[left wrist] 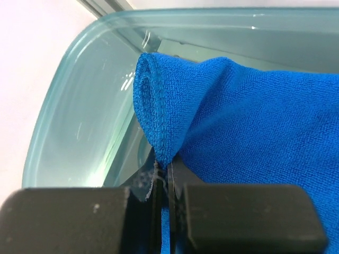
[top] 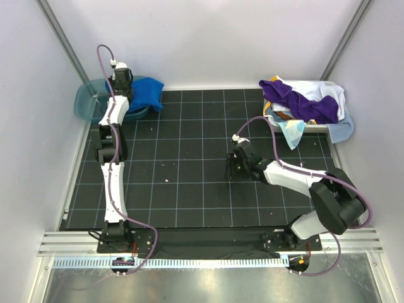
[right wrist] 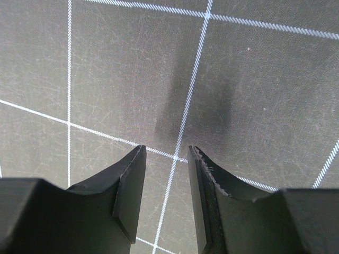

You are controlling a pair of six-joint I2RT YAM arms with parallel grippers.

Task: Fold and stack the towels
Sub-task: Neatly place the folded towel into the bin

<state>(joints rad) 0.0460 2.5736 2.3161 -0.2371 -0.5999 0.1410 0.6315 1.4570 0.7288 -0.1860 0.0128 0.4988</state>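
My left gripper shifts to the left in the top view next, over the tub's end by the wall [top: 90,101] [left wrist: 91,119], since the blue towel overhangs the tub's rim.
A royal blue towel [top: 144,93] hangs over the rim of the teal tub [top: 88,100] at the back left. My left gripper [top: 121,82] is shut on a hemmed edge of it; in the left wrist view the blue cloth [left wrist: 254,121] is pinched between the fingertips [left wrist: 164,177] above the tub [left wrist: 79,121]. A heap of towels, deep purple [top: 297,101], white, light blue and orange-brown, lies in the white basket [top: 319,127] at the back right. My right gripper [top: 235,169] is open and empty, low over the black mat [right wrist: 132,69].
The black gridded mat [top: 189,170] covers the table between the arms. White walls and metal posts close in the back and sides. A metal rail runs along the near edge.
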